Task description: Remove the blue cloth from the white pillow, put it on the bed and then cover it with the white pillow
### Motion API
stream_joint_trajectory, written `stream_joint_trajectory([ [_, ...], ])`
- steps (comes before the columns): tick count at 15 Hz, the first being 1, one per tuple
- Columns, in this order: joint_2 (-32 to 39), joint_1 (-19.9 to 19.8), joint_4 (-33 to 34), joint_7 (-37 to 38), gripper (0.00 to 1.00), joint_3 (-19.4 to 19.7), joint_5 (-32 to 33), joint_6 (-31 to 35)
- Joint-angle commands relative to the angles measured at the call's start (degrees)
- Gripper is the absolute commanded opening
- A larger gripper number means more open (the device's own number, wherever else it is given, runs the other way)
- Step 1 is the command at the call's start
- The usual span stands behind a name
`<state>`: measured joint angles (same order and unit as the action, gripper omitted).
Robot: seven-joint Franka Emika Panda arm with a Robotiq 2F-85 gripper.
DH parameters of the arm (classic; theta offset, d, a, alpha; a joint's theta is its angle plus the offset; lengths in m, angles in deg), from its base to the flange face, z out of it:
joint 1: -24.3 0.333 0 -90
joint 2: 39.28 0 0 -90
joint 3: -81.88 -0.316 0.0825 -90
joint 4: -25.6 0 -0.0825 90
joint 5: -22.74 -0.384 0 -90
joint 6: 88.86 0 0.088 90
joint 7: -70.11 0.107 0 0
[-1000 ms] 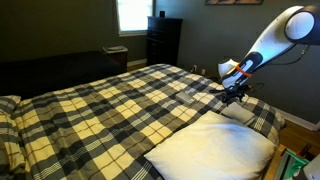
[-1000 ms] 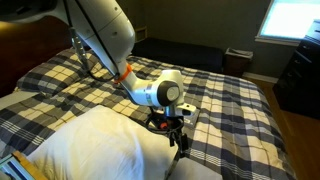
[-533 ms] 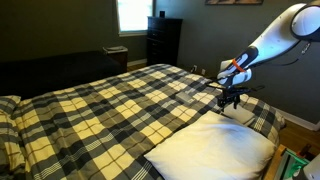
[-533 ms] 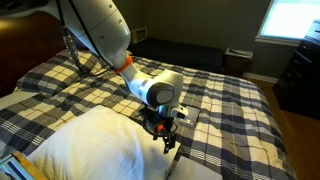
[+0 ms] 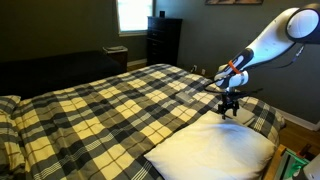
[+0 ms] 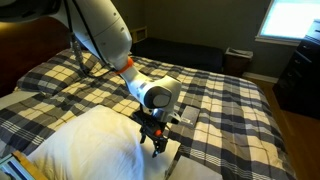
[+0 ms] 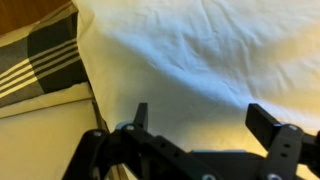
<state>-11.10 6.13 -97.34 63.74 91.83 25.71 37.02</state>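
Observation:
My gripper eases toward the white pillow's edge next and lowers its open fingers onto the fabric (image 6: 163,159) (image 7: 168,115) beside that edge, since they still hang empty above.
The white pillow (image 5: 212,150) lies on the near part of the bed (image 5: 110,105), which has a yellow, black and white plaid cover. It also shows in the other exterior view (image 6: 85,145) and fills the wrist view (image 7: 200,60). My gripper (image 5: 228,110) hangs just above the pillow's far edge, also seen in an exterior view (image 6: 156,143). In the wrist view its jaws (image 7: 200,125) are open and empty over the white fabric. The blue cloth is not in view.
A plaid-covered pillow (image 5: 10,120) lies at the bed's head. A dark couch (image 5: 50,68) and a dark dresser (image 5: 163,40) stand beyond the bed under a bright window (image 5: 133,14). The bed's edge (image 7: 50,75) shows beside the pillow.
My gripper has shifted from the bed beside the pillow toward and over the pillow's edge. The pillow has not moved.

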Motion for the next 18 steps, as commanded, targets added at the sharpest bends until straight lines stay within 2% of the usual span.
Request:
stream_joint_trajectory([
  [1, 0.11, 0.61, 0.11, -0.41, 1.0, 0.61, -0.37, -0.08],
  [7, 3.59, 3.39, -1.31, 1.84, 1.0, 2.38, 5.77, 10.89],
  [9, 3.3, 3.02, -2.49, 0.82, 1.0, 2.57, 6.32, 13.26],
  [16, 3.63, -1.47, -5.21, -7.44, 1.0, 1.69, 4.96, 22.64],
  [18, 4.5, -4.21, -5.54, -11.22, 1.0, 0.0, 3.14, 25.94],
])
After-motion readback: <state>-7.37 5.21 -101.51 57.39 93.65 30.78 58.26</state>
